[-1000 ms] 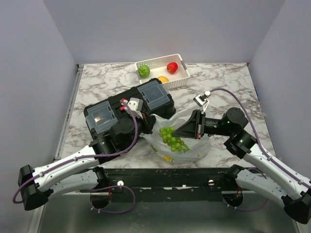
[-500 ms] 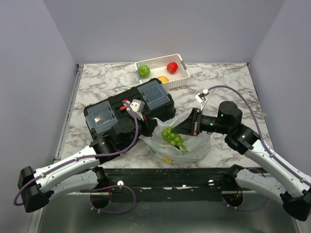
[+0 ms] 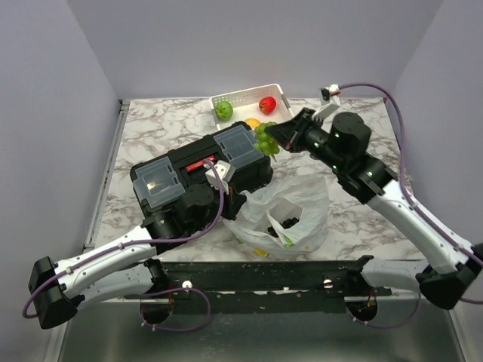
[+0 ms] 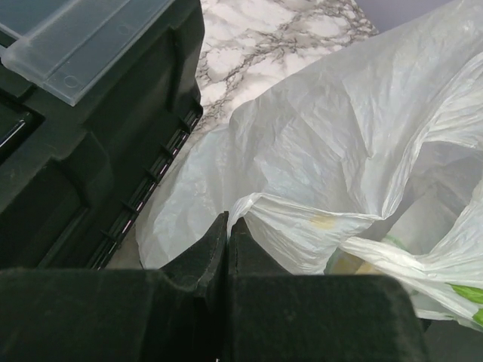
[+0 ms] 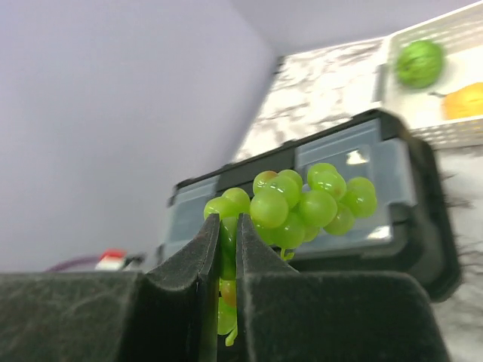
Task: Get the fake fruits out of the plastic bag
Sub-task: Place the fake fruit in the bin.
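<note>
I should swing my right gripper outward over the basket next and release the grapes [image 3: 265, 140], because the empty gap between the green and red fruits is further outward.
The white crinkly plastic bag [image 3: 290, 215] lies at the table's front middle with its mouth open; dark round fruits show inside. My left gripper [image 4: 228, 222] is shut on the bag's rim [image 4: 302, 219], next to the black toolbox. My right gripper [image 5: 224, 226] is shut on a bunch of green grapes [image 5: 302, 204]. In the top view that gripper [image 3: 272, 139] holds the grapes [image 3: 265, 140] in the air over the toolbox's far right corner, near the white basket.
The black toolbox [image 3: 198, 177] with clear lid panels stands left of the bag. A white perforated basket [image 3: 283, 96] at the back holds a green fruit [image 3: 223, 110], a red fruit [image 3: 267, 104] and an orange one [image 3: 253, 122].
My right gripper lifted the grapes out of the bag and carried them up and back toward the basket. The left gripper stayed on the bag's rim; the bag settled open.
</note>
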